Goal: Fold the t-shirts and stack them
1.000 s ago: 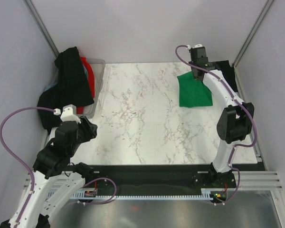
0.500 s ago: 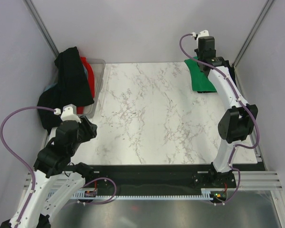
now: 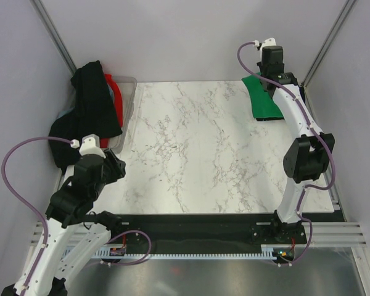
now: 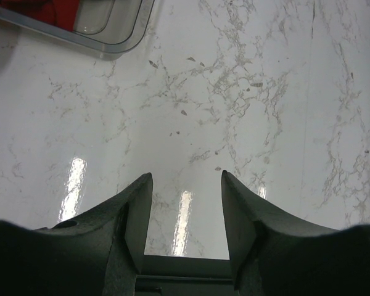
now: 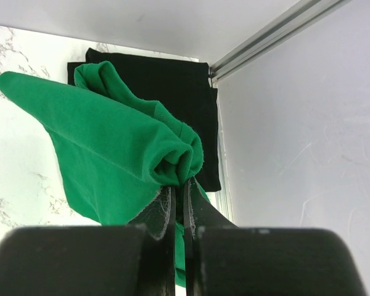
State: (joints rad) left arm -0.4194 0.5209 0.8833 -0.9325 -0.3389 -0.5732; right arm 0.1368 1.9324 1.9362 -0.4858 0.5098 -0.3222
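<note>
The folded black t-shirt [image 5: 172, 92] lies flat below my right gripper. The right gripper lowers toward that t-shirt next and releases the bright green fold over it.
My right gripper [image 3: 271, 77] is shut on the bright green t-shirt [image 3: 261, 98] and holds it up at the far right corner; in the right wrist view the green fabric [image 5: 111, 148] bunches at my closed fingertips [image 5: 180, 185]. Under it lies a folded black t-shirt [image 5: 172, 92], flat by the right wall. More black t-shirts [image 3: 89, 105] and a red one [image 3: 117, 95] hang over the tub at the far left. My left gripper [image 4: 186, 185] is open and empty, well above bare marble near the left front.
The translucent plastic tub [image 3: 128, 102] stands at the far left edge; its corner shows in the left wrist view [image 4: 120, 34]. Grey walls and metal posts close in the back and sides. A black rail runs along the table's near edge [image 3: 197, 225].
My right gripper has lifted the green shirt off the table and carried it back and to the right, over the black shirt in the corner. The left arm has hardly moved.
</note>
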